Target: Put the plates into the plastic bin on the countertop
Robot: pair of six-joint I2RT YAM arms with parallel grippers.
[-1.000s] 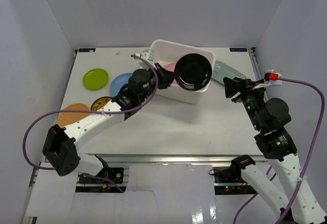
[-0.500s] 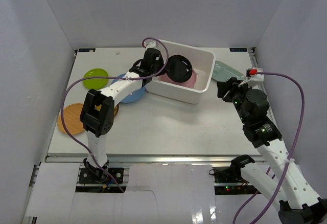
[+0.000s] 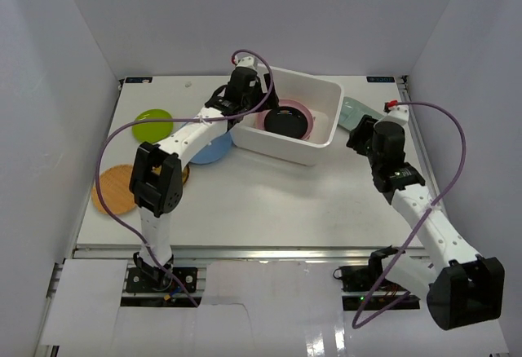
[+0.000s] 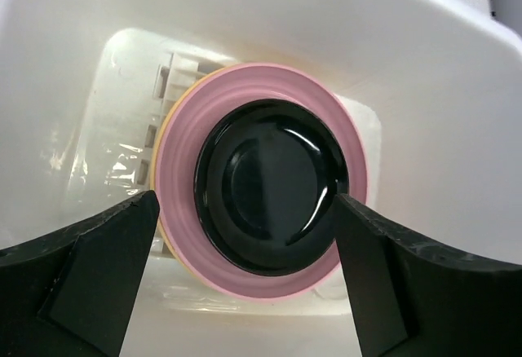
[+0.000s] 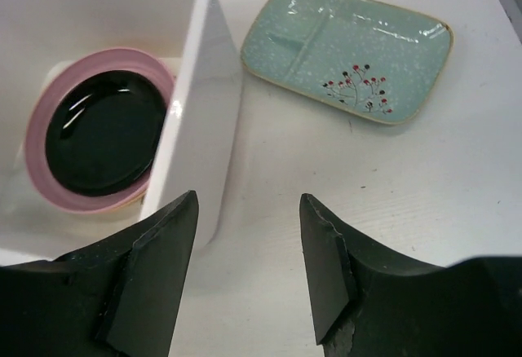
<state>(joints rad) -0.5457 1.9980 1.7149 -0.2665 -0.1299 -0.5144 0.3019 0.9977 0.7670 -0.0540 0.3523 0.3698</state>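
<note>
The dish's other end sits beside the bin, so next my right gripper will go to the right in the top view, turn and go down onto the dish's flowered end.
The plastic bin stands at the back middle of the countertop. Inside it a black plate lies flat on a pink plate, with a yellow rim showing under the pink one. My left gripper hangs open above this stack, touching nothing. The pale mint oblong dish lies just right of the bin. My right gripper is open over bare countertop between the bin's right wall and the dish. A lime green plate, a blue plate and an orange plate lie at the left.
My left arm stretches over the blue plate and covers most of a brown-gold plate. Purple cables loop from both arms. White walls close in the left, back and right sides.
My left gripper has opened and let go of the black plate, which now lies flat on the pink plate in the bin. My right gripper has moved closer to the mint dish.
</note>
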